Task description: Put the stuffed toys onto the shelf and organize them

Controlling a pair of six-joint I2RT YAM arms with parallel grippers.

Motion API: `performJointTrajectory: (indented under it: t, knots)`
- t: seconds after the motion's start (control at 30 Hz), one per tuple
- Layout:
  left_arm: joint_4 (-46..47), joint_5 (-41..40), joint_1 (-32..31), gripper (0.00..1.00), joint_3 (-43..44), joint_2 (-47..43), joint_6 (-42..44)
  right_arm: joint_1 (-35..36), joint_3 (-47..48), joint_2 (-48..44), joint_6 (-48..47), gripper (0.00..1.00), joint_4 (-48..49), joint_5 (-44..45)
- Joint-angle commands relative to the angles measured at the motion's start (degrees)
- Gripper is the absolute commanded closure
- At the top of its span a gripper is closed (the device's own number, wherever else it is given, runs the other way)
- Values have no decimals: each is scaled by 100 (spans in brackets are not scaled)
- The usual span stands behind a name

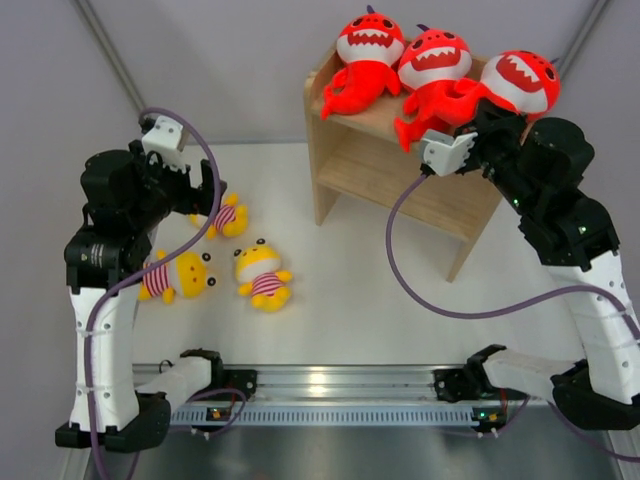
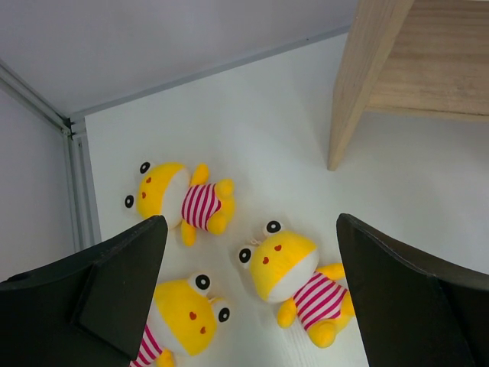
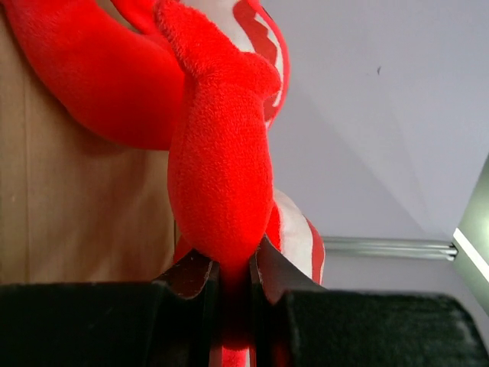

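Observation:
The third shark's head sticks out past the shelf's end, so my right gripper needs to lower the shark a little toward the middle shark next, onto the shelf (image 1: 323,150) top.
Two red sharks sit on top of the wooden shelf (image 1: 323,150), left (image 1: 365,55) and middle (image 1: 432,68); my right gripper holds the third at the right. My right gripper (image 1: 477,112) reaches the shelf top from the right. In the right wrist view this gripper (image 3: 235,267) is shut on a red plush limb of a shark (image 3: 221,168), with the shelf's wood (image 3: 76,214) behind. Three yellow toys in striped shirts lie on the table at the left (image 1: 230,215), (image 1: 180,275), (image 1: 262,272). My left gripper (image 2: 250,229) hangs open above them, holding nothing; below it lie the yellow toys (image 2: 179,199), (image 2: 294,275), (image 2: 183,321).
The shelf's lower tier (image 1: 400,180) holds nothing I can see. A metal rail (image 1: 330,385) runs along the near edge between the arm bases. Purple cables loop from both wrists over the table. Grey walls close the back and sides.

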Motion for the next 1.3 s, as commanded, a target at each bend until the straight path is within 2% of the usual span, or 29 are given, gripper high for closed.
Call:
performJointTrajectory:
  t: [0.0,0.27,0.43,0.53,0.57,0.63,0.67,0.77,0.87,0.93,1.1,1.27]
  knots:
    - [101,80,12,2,-65,-101,40,-176,-26,11,293,99,105,-682]
    - [101,203,12,2,-48,13,5,-333,-413,-165,522,97,167,-1235]
    - [101,221,12,2,-39,22,14,-623,-667,-200,645,88,395,-1429]
    - [101,238,12,2,-56,22,14,-939,-808,-288,750,75,518,-1587]
    - [101,256,12,2,-56,22,31,-958,-852,-305,768,64,518,-1605]
    - [101,274,12,1,-48,31,31,-967,-870,-393,925,50,518,-1683]
    - [101,274,12,2,-48,39,31,-967,-861,-411,987,36,492,-1762]
    - [101,282,12,1,-48,31,66,-958,-914,-490,1137,19,492,-1763]
    - [101,274,12,2,-48,31,93,-958,-888,-551,1234,13,404,-1789]
    - [101,274,12,2,-39,31,137,-949,-844,-595,1321,1,308,-1903]
    - [101,282,12,2,-30,39,154,-914,-580,-666,1558,1,-44,-2167]
    - [101,361,12,2,-39,83,190,-905,-141,-815,2085,1,-518,-3062]
